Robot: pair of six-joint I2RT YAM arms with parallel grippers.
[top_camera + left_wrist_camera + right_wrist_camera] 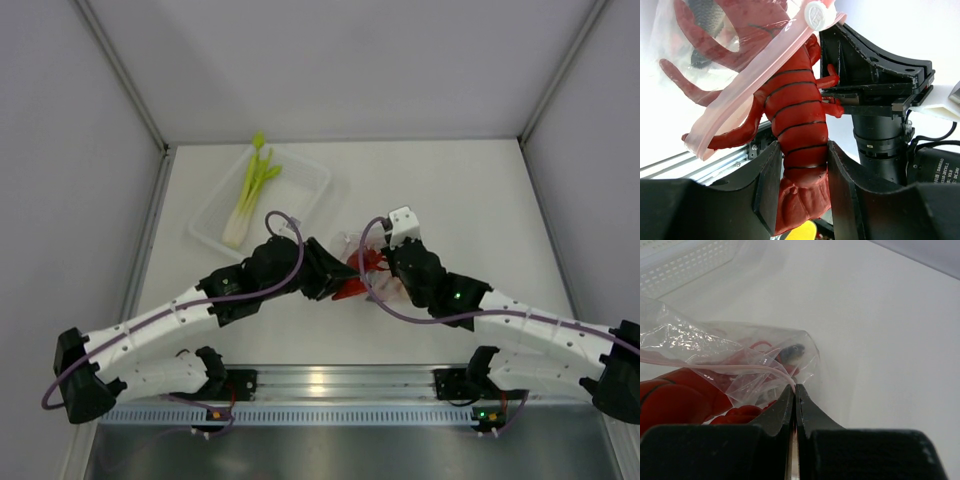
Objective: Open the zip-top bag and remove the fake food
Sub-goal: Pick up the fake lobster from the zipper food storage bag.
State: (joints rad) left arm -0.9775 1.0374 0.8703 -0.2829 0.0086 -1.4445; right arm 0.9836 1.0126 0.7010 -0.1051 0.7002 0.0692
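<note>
I will next lift my left gripper away from the bag and lower it over the tray's bare bottom to release the lobster, because there is room beside the leek.
The zip-top bag lies mid-table between my two grippers, clear with a pink zip strip. My left gripper is shut on the tail of the red lobster, whose front half still lies inside the bag's mouth; it also shows in the top view. My right gripper is shut on the bag's pink edge. The grey fish is inside the bag. The green-and-white leek lies in the clear tray. The small pinkish-beige piece is not visible.
The clear rectangular tray stands at the back left of the table. Grey walls close in the table on the left, right and back. A metal rail with the arm bases runs along the near edge.
</note>
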